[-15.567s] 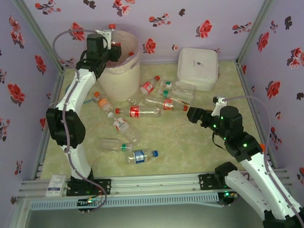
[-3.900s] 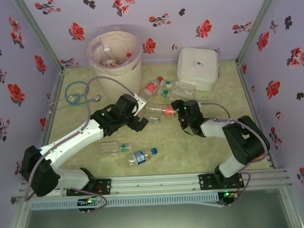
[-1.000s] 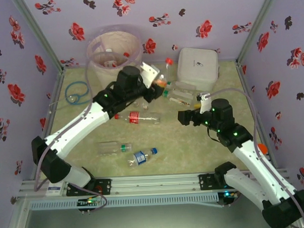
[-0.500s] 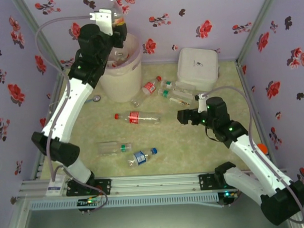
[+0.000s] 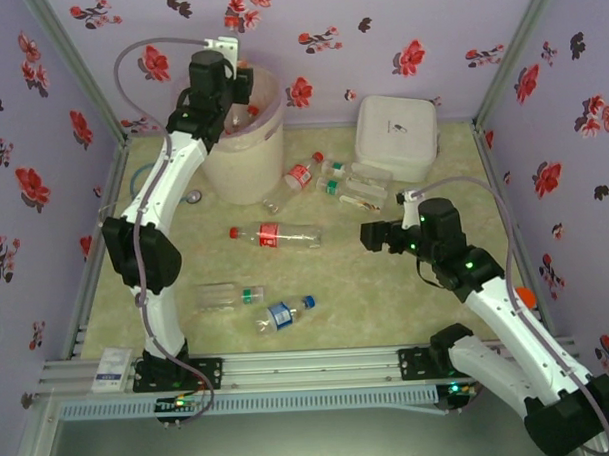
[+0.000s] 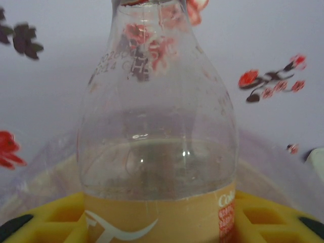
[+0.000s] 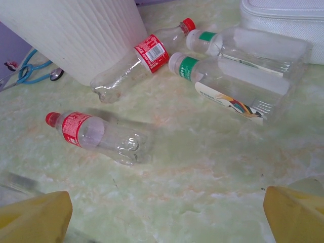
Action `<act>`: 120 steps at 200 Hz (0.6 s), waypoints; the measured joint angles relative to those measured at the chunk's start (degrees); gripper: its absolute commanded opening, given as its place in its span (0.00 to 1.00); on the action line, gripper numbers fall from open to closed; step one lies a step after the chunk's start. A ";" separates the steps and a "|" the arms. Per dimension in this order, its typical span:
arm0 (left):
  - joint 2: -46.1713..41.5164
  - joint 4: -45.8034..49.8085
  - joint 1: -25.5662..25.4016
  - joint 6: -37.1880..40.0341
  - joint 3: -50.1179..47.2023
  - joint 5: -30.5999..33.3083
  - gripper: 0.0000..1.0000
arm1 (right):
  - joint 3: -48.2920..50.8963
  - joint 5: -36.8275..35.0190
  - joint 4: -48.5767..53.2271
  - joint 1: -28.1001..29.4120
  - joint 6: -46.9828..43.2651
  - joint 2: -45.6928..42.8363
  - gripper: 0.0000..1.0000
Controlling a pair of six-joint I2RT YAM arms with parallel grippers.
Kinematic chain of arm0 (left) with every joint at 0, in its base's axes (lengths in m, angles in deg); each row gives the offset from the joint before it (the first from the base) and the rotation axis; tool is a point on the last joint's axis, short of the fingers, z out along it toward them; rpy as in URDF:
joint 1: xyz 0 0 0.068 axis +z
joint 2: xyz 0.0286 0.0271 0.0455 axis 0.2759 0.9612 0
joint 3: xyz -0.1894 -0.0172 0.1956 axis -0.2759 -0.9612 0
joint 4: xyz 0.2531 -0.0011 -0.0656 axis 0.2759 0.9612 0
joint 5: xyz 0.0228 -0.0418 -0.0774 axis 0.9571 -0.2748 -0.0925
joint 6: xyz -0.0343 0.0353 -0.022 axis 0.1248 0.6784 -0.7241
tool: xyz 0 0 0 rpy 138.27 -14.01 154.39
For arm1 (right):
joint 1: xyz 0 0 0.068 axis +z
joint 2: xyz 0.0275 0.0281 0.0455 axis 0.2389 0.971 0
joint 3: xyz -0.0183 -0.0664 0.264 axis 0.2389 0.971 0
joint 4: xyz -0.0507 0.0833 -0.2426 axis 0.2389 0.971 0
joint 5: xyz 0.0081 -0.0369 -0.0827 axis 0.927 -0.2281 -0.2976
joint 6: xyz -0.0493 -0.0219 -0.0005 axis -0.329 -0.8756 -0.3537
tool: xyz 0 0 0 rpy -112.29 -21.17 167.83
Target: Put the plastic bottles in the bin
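My left gripper should lower the upright bottle inside the bin's pink-lined rim and let go of it there, because the bin's opening [image 5: 260, 104] [image 6: 254, 178] is below the gripper.
My left gripper [image 5: 232, 88] hangs over the mouth of the bin [image 5: 272, 107], shut on a clear plastic bottle [image 6: 157, 126] with an orange label, held upright between the yellow fingers [image 6: 45, 217]. The bin's pink-lined rim [image 6: 276, 167] lies behind and below it. My right gripper [image 5: 371, 236] hovers open above the table's middle, its yellow fingertips [image 7: 35, 217] wide apart with nothing between them. On the table lie a red-label bottle [image 5: 275, 234] [image 7: 96, 134], a red-capped one [image 5: 298, 176] [image 7: 147, 55] against the bin, two white-capped ones [image 5: 355, 186] [image 7: 228, 86] with green neck labels, another green-label one [image 5: 227, 294] and a blue-label one [image 5: 282, 314].
A white square lidded box [image 5: 396, 135] [image 7: 283, 15] stands at the back right, just behind the white-capped bottles. A blue stethoscope [image 7: 30, 73] lies left of the bin. Flowered walls close in the table on three sides.
My left arm carried the bottle from above the table's middle up to the bin, swung high, then came down over its mouth. The right arm has barely moved.
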 measured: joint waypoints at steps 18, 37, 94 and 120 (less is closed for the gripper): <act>0.00 -0.17 0.35 0.00 -3.10 0.24 0.07 | 0.00 -0.37 0.52 0.00 0.00 -0.24 0.98; 0.00 -0.17 0.50 0.00 -5.73 0.24 0.36 | 0.00 -0.52 0.70 0.00 0.00 -0.24 0.98; 0.00 0.33 0.76 -1.01 -6.58 -0.72 0.86 | 0.00 -0.50 0.48 0.00 0.02 0.42 0.98; -0.02 1.57 0.83 -0.26 -6.16 -1.11 0.92 | 0.00 -0.50 0.39 0.00 0.02 1.46 0.98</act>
